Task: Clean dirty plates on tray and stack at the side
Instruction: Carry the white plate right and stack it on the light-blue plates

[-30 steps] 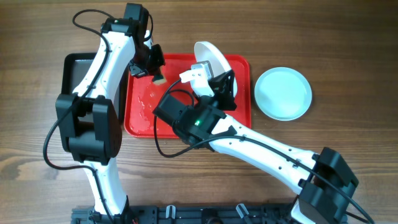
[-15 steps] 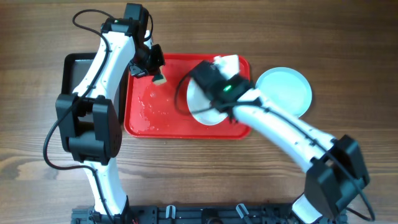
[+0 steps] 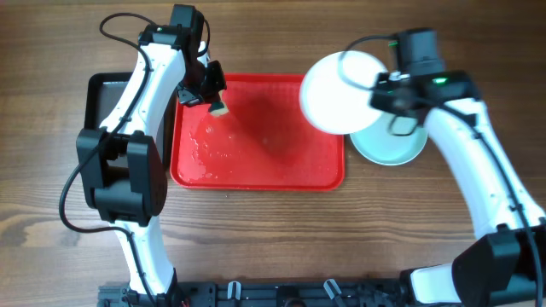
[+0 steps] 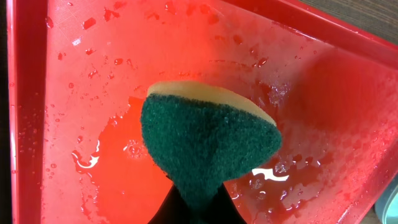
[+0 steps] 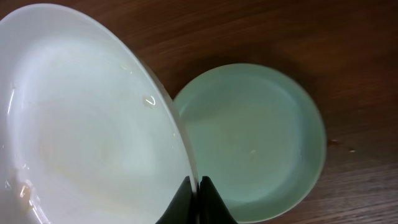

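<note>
The pale aqua plate (image 3: 401, 147) (image 5: 255, 137) lies below and to the right in the overhead view, so my right gripper will go down that way and let go of the cream-white plate's rim over it.
The red tray (image 3: 256, 166) lies mid-table, wet and bare of plates; it fills the left wrist view (image 4: 74, 93). My left gripper (image 3: 217, 101) is shut on a green-and-yellow sponge (image 4: 205, 146) held just above the tray's far left part. My right gripper (image 3: 381, 95) is shut on the rim of a cream-white plate (image 3: 337, 92), held tilted in the air over the tray's right edge. In the right wrist view this plate (image 5: 87, 130) is on the left, the jaws (image 5: 194, 186) pinching its rim. A pale aqua plate (image 3: 401, 147) (image 5: 255, 137) lies on the table right of the tray, below the held plate.
A black tray (image 3: 101, 98) lies left of the red tray, under the left arm. Water drops and puddles (image 4: 93, 158) cover the red tray's floor. Bare wooden table (image 3: 273, 239) spreads in front.
My right arm has lifted the cream-white plate off the tray and swung it right, over the aqua plate. The left arm and sponge have not moved.
</note>
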Motion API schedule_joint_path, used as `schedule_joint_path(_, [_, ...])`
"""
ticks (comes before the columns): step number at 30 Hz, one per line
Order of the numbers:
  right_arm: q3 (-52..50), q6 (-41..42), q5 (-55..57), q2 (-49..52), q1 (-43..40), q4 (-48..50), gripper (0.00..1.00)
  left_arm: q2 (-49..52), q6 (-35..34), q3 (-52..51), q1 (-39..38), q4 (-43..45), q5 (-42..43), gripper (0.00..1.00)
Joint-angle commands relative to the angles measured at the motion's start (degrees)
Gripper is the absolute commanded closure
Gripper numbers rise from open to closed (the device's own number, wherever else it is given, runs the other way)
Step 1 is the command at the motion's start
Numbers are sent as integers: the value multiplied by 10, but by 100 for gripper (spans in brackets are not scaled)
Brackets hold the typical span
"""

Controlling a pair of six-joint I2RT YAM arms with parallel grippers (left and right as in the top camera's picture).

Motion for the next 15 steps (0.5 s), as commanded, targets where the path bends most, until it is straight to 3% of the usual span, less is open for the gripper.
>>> schedule_joint_path(1, [-27, -21, -44, -9, -72, 9, 96, 8, -5, -3, -1, 1, 11, 96])
schedule_joint_path(7, [-106, -24, -66, -9, -148, 59, 96, 8, -5, -3, -1, 2, 11, 96])
schedule_joint_path(15, [-199, -16, -69, -9, -158, 142, 96, 8, -6, -3, -1, 2, 11, 96])
